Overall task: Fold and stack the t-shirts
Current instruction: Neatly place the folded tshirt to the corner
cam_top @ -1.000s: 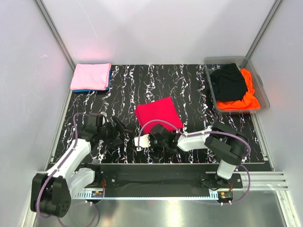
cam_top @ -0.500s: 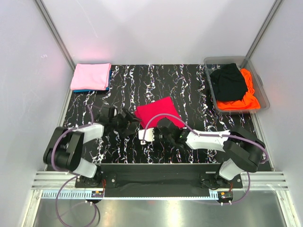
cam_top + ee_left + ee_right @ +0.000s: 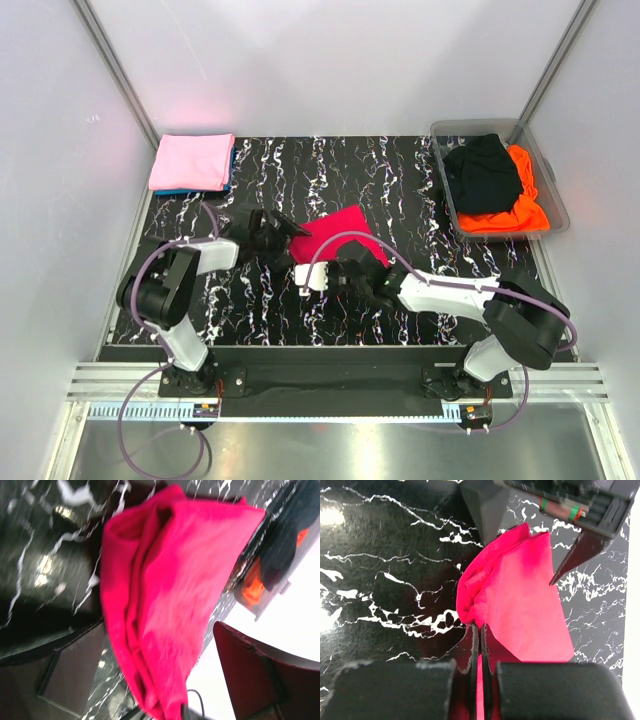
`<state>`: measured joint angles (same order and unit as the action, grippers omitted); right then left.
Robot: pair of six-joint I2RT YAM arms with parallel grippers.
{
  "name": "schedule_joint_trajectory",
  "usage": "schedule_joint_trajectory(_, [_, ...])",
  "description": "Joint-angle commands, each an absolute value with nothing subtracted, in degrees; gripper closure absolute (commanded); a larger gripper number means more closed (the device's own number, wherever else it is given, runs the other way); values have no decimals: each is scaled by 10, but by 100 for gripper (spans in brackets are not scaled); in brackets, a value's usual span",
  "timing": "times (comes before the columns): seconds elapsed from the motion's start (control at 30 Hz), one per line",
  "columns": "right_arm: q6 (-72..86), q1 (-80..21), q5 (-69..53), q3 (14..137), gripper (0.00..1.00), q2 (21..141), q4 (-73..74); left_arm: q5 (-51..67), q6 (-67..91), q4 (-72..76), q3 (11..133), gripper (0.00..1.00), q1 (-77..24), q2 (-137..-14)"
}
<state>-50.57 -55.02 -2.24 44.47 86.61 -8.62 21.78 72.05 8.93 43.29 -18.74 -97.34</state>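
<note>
The crimson-red t-shirt's layered edge (image 3: pixel 300 241) (image 3: pixel 136 577) runs between my left gripper's open fingers, so my left gripper needs to move slightly outward along it next and close there.
The crimson-red t-shirt (image 3: pixel 341 229) lies folded mid-table, with its near edge bunched and raised. My right gripper (image 3: pixel 347 268) is shut on that near edge, and the cloth is pinched between its fingers in the right wrist view (image 3: pixel 481 630). My left gripper (image 3: pixel 290 231) is open at the shirt's left edge. Its jaws straddle the red cloth (image 3: pixel 170 595) without closing on it, and it also shows in the right wrist view (image 3: pixel 526 536). A folded light pink t-shirt (image 3: pixel 192 160) lies on a blue t-shirt (image 3: pixel 180 191) at the far left.
A clear plastic bin (image 3: pixel 553 195) at the far right holds a black t-shirt (image 3: pixel 484 171) and a bright orange t-shirt (image 3: pixel 522 212). White walls with metal posts close in the black marbled table (image 3: pixel 400 175) on three sides.
My left gripper has swung forward and right to the red t-shirt's left edge. My right gripper has risen with the shirt's near edge, which is now bunched and shifted.
</note>
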Motion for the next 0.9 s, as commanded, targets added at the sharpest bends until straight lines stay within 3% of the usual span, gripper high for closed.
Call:
schedule_joint_trajectory(0.0, [-492, -544, -34, 475, 100, 846, -100, 167, 707, 48, 474, 5, -189, -1009])
schedule_joint_trajectory(0.3, [-461, -539, -22, 487, 100, 840, -127, 163, 713, 42, 487, 19, -185, -1039])
schedule_joint_trajectory(0.7, [-442, -521, -23, 498, 100, 834, -143, 192, 689, 76, 472, 23, -163, -1050])
schedule_joint_trajectory(0.83, [-418, -521, -31, 497, 100, 838, -144, 211, 659, 94, 503, 33, -152, -1077])
schedule_joint_trajectory(0.87, [-413, -521, -34, 496, 100, 838, -145, 213, 657, 104, 505, 44, -147, -1079])
